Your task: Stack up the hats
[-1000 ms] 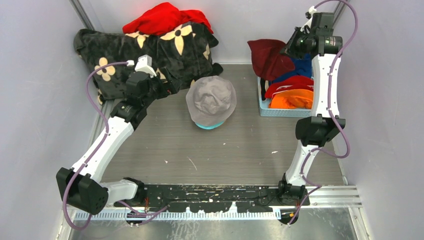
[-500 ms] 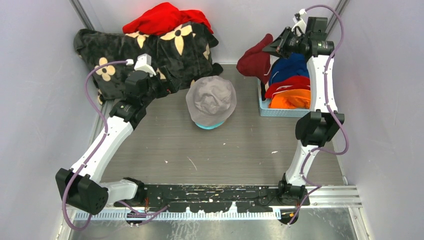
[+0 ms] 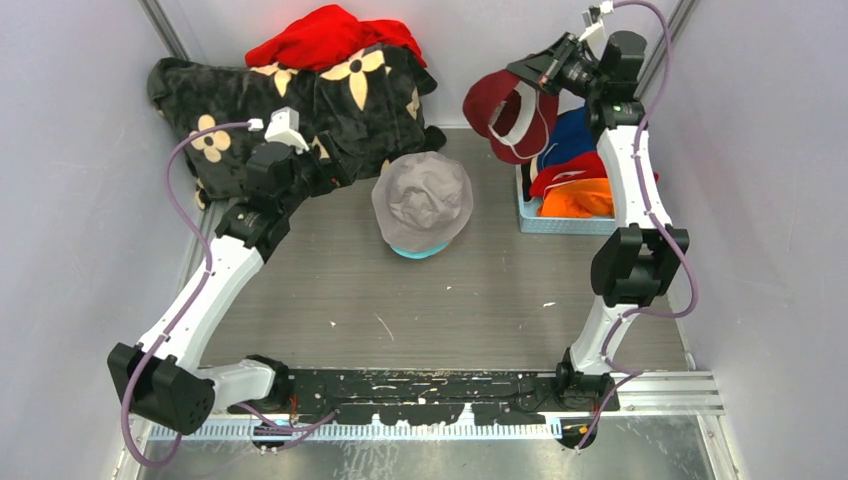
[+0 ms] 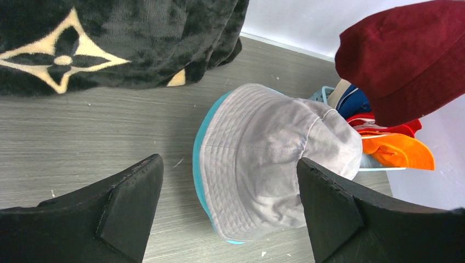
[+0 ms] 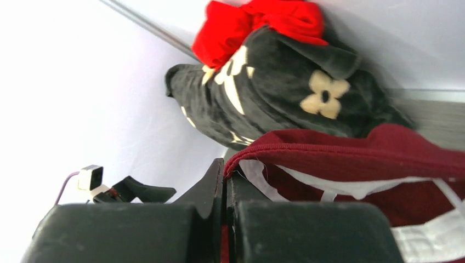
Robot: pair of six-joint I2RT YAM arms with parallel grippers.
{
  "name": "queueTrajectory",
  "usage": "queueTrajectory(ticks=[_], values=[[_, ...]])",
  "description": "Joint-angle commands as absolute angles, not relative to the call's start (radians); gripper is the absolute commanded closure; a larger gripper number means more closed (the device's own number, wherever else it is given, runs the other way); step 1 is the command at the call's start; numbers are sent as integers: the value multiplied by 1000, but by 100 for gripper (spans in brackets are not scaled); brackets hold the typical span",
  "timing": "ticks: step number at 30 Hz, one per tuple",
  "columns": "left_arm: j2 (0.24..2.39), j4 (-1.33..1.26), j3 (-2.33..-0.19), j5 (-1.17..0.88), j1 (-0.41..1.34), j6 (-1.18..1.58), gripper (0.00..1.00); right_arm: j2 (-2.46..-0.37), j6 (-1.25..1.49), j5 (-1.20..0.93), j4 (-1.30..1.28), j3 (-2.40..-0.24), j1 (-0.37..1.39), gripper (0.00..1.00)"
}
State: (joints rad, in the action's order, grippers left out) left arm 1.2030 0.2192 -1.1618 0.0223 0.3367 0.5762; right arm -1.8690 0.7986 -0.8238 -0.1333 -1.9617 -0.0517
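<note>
The robot's right gripper will next carry the maroon hat [image 3: 505, 110] back and down over the grey hat's top and let go of it there, because the grey hat's top [image 3: 424, 198] is uncovered at the top of the stack.
A grey hat [image 3: 422, 200] sits on a teal hat [image 3: 420, 250] in the middle of the table; both also show in the left wrist view, grey [image 4: 268, 164] over teal [image 4: 198, 159]. My right gripper [image 3: 530, 72] is shut on the brim of a maroon hat [image 3: 505, 110], held in the air at the back, left of the basket; its white inner seams show [image 5: 351, 186]. Royal blue [image 3: 572, 135], red [image 3: 585, 165] and orange [image 3: 585, 198] hats lie in the basket [image 3: 560, 224]. My left gripper [image 3: 335, 170] is open and empty, left of the stack [image 4: 230, 213].
A black blanket with cream flower marks [image 3: 300, 100] lies at the back left with a bright red cloth heap [image 3: 330, 35] on top. Grey walls close in on the left, back and right. The arms' base rail [image 3: 430, 385] runs along the near edge.
My right gripper has lifted the maroon hat out of the basket and carried it up and to the left. The left arm has barely moved.
</note>
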Motion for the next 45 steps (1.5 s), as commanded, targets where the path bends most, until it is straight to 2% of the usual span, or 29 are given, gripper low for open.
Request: queueTrajectory(ticks=[1, 8, 21, 26, 37, 45], values=[[1142, 180, -1160, 30, 336, 580, 9, -1827, 913, -828, 177, -1977, 26, 99], [1103, 190, -1143, 50, 336, 565, 9, -1880, 960, -754, 337, -2014, 117, 99], [1010, 223, -1138, 90, 334, 535, 9, -2138, 1134, -742, 690, -2248, 292, 99], [955, 250, -1152, 113, 333, 517, 8, -2185, 1163, -741, 779, -2269, 346, 99], [898, 293, -1134, 145, 330, 497, 8, -2204, 1181, -777, 850, -2223, 478, 99], [847, 319, -1145, 180, 329, 488, 8, -2122, 1190, -818, 925, -2025, 533, 99]])
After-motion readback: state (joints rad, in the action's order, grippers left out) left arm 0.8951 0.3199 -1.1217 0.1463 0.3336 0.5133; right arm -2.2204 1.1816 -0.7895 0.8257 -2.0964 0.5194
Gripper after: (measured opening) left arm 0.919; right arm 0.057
